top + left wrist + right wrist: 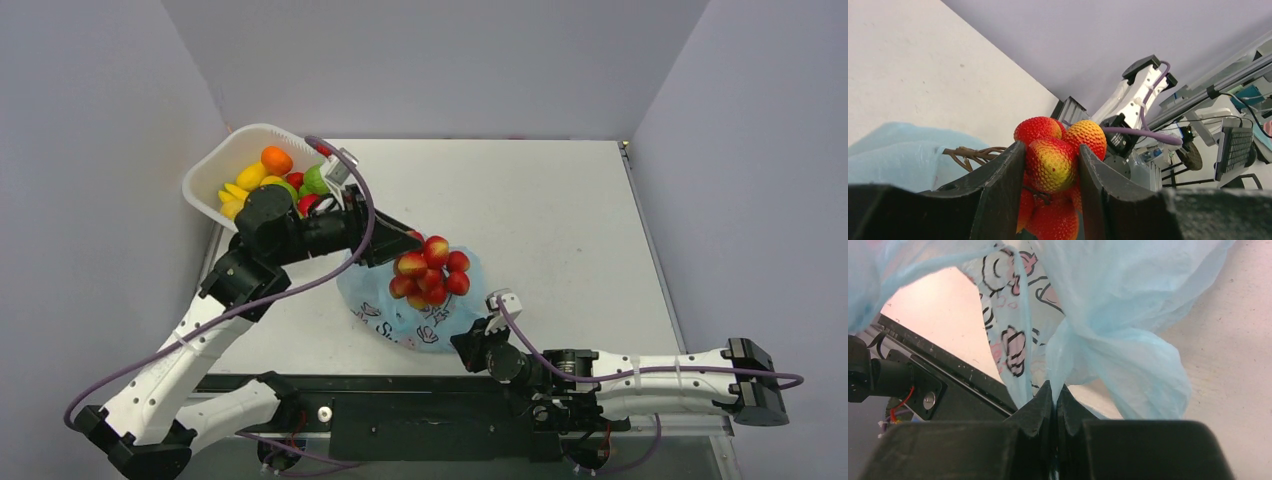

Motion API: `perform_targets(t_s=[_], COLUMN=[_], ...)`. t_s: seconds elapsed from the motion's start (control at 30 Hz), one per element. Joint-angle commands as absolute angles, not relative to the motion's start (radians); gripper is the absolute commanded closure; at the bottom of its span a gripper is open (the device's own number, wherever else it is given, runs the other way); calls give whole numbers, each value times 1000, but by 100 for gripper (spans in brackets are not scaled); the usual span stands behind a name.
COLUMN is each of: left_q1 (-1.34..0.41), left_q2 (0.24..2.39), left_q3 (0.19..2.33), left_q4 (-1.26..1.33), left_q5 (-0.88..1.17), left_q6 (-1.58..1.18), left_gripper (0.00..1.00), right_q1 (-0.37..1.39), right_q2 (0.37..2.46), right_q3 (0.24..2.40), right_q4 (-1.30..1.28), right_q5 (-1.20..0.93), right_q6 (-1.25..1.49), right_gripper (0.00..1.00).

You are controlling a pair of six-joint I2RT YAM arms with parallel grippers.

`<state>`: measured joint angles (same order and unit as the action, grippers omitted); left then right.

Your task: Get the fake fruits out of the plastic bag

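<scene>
The lychee bunch (431, 271) will go outward and left in the top view next, for my left gripper to release over the white basket, because other fruits lie there.
My left gripper (398, 250) is shut on the red lychee bunch (431, 271), holding it just above the light-blue plastic bag (420, 318). In the left wrist view the bunch (1050, 165) is pinched between my two black fingers (998, 185), with its brown stem and the bag (893, 155) on the left. My right gripper (470, 345) is shut on a fold of the bag at its near right edge. The right wrist view shows the bag (1108, 315) gathered into my closed fingertips (1040, 407). An orange (276, 159) lies in the white basket. Other fruits in the bag are hidden.
The white basket (215, 165) at the back left holds yellow, green and red fruits behind my left arm. Grey walls enclose the table on three sides. A black rail (400, 405) runs along the near edge.
</scene>
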<state>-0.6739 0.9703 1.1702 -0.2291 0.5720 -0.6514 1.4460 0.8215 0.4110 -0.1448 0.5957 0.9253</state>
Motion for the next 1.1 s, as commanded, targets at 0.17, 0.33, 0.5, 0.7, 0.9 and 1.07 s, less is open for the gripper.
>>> perform_targets(t_s=[0.17, 0.33, 0.5, 0.7, 0.9, 1.07], left_q1=[-330, -170, -165, -121, -45, 42], left_q2=[1094, 1149, 1210, 1151, 1166, 1222], left_q3=[1325, 1200, 1147, 1259, 1366, 1424], left_q4=[-6, 499, 932, 323, -89, -318], left_q5=[924, 1033, 1022, 987, 904, 752], left_q6=[-854, -1259, -1596, -1123, -803, -561], left_gripper=[100, 100, 100, 100, 100, 100], right_q1=[1438, 1438, 1435, 1432, 1431, 1431], right_q2=[779, 778, 789, 804, 802, 797], right_q3=[415, 418, 428, 440, 431, 438], right_q4=[-160, -169, -170, -173, -171, -171], right_q5=[634, 637, 635, 625, 627, 629], right_q6=[940, 937, 935, 925, 927, 922], right_gripper=[100, 100, 100, 100, 100, 100])
